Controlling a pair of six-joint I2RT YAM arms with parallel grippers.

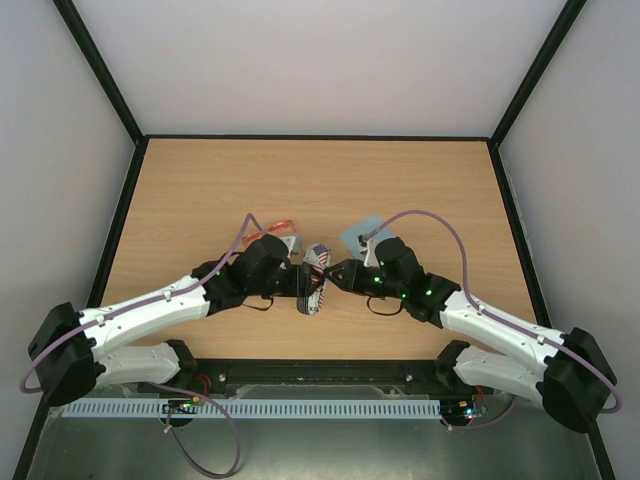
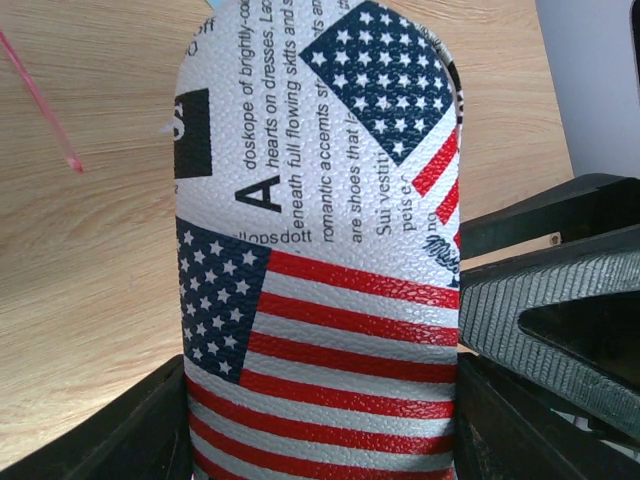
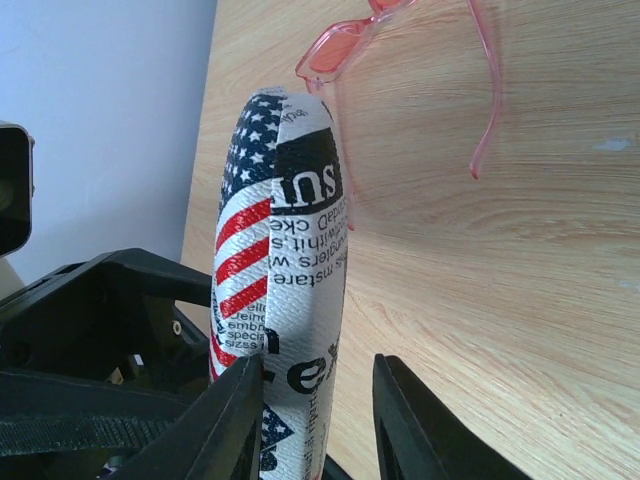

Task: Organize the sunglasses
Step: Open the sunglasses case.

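Observation:
The left gripper brings the case down next onto the bare tabletop below it and slightly to its right in the top view, and releases the case there.
The sunglasses lie on the table just behind my left wrist. They have a translucent red-orange frame, and a lens and temple arms show in the right wrist view. My left gripper is shut on the flag-printed case and holds it on edge; the case fills the left wrist view between the fingers. My right gripper is open around the case's seam edge. Its left finger touches the case, and the right finger stands apart from it.
A light blue cloth lies on the wooden table behind my right wrist. Black frame rails border the table on the left, right and far sides. One thin red temple arm shows at the left wrist view's top left.

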